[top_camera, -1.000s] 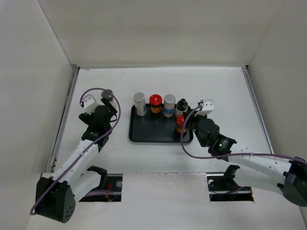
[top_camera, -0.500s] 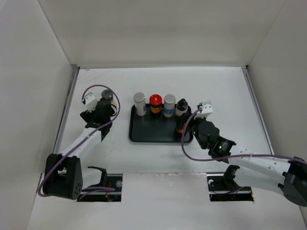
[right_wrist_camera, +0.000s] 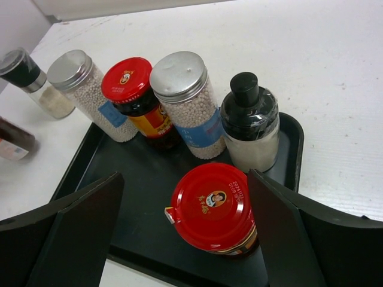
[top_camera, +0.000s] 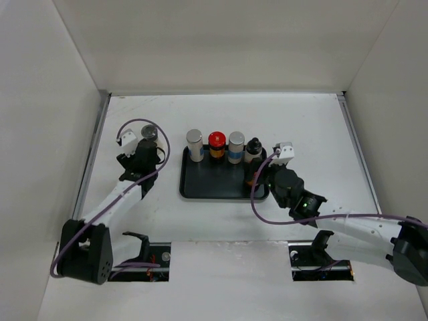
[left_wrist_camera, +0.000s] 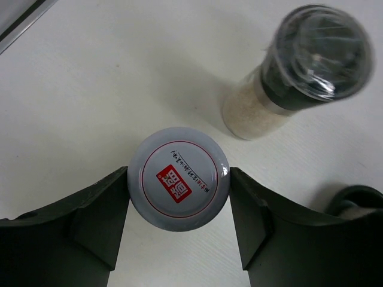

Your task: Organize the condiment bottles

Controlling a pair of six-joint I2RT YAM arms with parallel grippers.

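Observation:
My left gripper is to lift the white-capped jar next and lower it onto the black tray point(right_wrist_camera: 286, 156), because the tray is empty beside the near red-capped jar.
In the left wrist view, a white-capped jar point(left_wrist_camera: 178, 178) stands on the table. My left gripper point(left_wrist_camera: 178, 180) is shut on it, a finger touching each side of the cap. A dark-capped jar point(left_wrist_camera: 299, 66) with a pale body stands just beyond it. My right gripper point(right_wrist_camera: 184, 200) hangs open over the black tray point(right_wrist_camera: 286, 156). Between its fingers a red-capped jar point(right_wrist_camera: 210, 206) stands untouched. Behind it on the tray is a row of a silver-capped jar point(right_wrist_camera: 81, 89), a red-capped jar point(right_wrist_camera: 133, 95), a silver-capped jar point(right_wrist_camera: 185, 98) and a black-capped jar point(right_wrist_camera: 250, 122).
The tray point(top_camera: 200, 188) lies mid-table, with my left gripper point(top_camera: 143, 155) to its left and my right gripper point(top_camera: 257, 175) at its right end. White walls enclose the table on three sides. A metal rail point(top_camera: 90, 167) runs along the left edge.
My right gripper has opened. My left gripper has shifted slightly and closed onto the white-capped jar.

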